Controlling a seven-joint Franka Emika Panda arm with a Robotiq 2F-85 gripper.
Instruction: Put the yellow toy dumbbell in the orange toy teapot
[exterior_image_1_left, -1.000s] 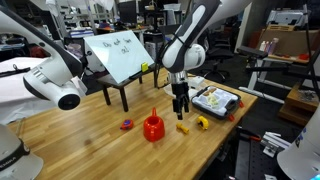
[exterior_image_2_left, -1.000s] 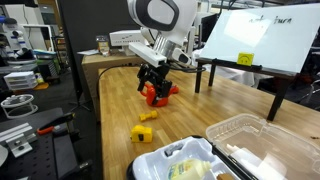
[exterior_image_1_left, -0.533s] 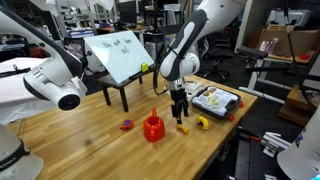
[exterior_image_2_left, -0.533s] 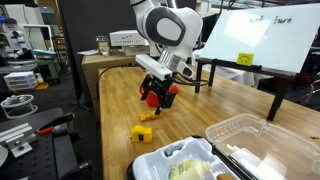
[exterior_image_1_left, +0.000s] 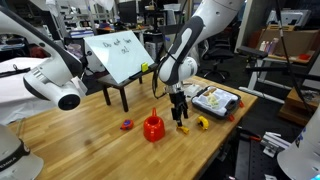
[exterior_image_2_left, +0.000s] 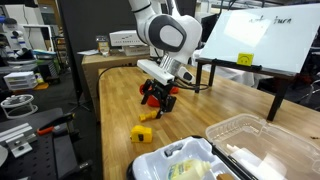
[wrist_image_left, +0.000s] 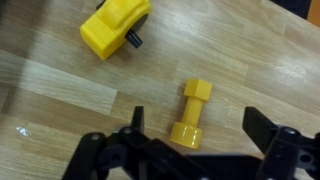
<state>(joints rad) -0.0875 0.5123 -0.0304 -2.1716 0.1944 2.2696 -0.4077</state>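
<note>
The yellow toy dumbbell lies slightly slanted, so I will lower my gripper with a slight turn to the dumbbell's near end before I grab it.
The yellow toy dumbbell (wrist_image_left: 190, 114) lies flat on the wooden table, between my gripper's (wrist_image_left: 195, 122) two open fingers in the wrist view. In both exterior views the gripper (exterior_image_1_left: 181, 113) hangs just above the dumbbell (exterior_image_1_left: 183, 128), which also shows in an exterior view (exterior_image_2_left: 148, 116). The orange toy teapot (exterior_image_1_left: 153, 127) stands upright a short way beside it, its handle at the side. In an exterior view it (exterior_image_2_left: 152, 97) is partly hidden behind the gripper (exterior_image_2_left: 156, 102).
A rounder yellow-and-black object (exterior_image_1_left: 201, 123) (wrist_image_left: 113, 27) (exterior_image_2_left: 143, 132) lies close to the dumbbell. A small purple-red toy (exterior_image_1_left: 127, 125) lies beyond the teapot. A clear plastic tray (exterior_image_1_left: 215, 99) (exterior_image_2_left: 240, 135) with items sits near the table edge. A tilted whiteboard stand (exterior_image_1_left: 118, 55) is at the back.
My gripper has come down closer to the table over the dumbbell. The toys have not moved.
</note>
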